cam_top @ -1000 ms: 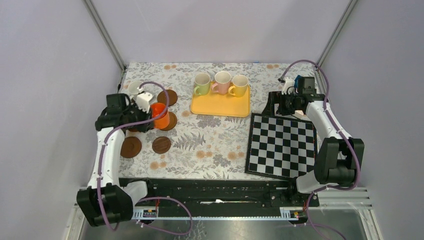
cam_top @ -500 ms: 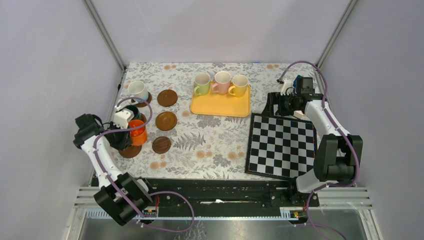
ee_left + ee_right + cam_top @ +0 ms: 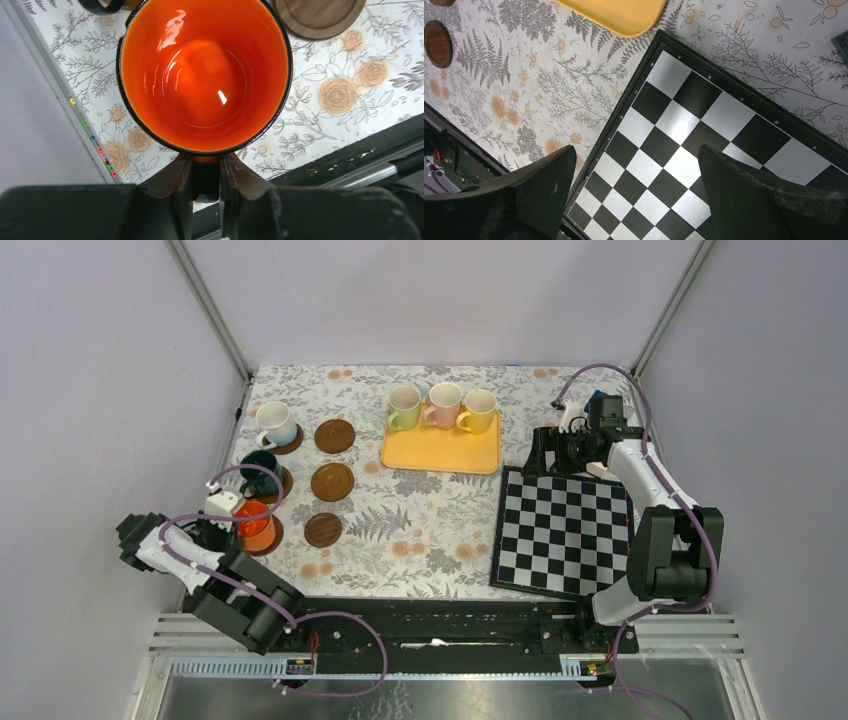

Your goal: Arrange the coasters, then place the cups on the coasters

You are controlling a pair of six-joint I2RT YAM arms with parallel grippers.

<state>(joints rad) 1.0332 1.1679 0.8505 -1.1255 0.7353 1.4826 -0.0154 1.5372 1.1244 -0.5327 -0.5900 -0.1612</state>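
My left gripper will next lower its cup onto the coaster beneath the orange cup (image 3: 256, 525) and let go of the handle, because the coaster is below and its rim shows past the cup.
My left gripper (image 3: 206, 172) is shut on the handle of the orange cup (image 3: 205, 75), which fills the left wrist view. From above, the orange cup (image 3: 256, 525) sits over the near-left coaster (image 3: 270, 541); I cannot tell whether it rests on it. The white cup (image 3: 274, 423) and the dark green cup (image 3: 260, 470) each stand on a coaster. Three coasters lie bare (image 3: 335, 435), (image 3: 332, 481), (image 3: 323, 530). Light green (image 3: 404, 408), pink (image 3: 444, 404) and yellow (image 3: 479, 410) cups stand on the tray. My right gripper (image 3: 636, 165) hangs open over the chequered board.
The yellow tray (image 3: 440, 452) lies at the back centre. The chequered board (image 3: 565, 530) covers the right side of the table. The table's left edge and a metal rail (image 3: 75, 105) run close beside the orange cup.
My left arm has swung back towards the near-left corner, carrying the orange cup from the middle coasters to over the near-left coaster. The right arm has barely moved.
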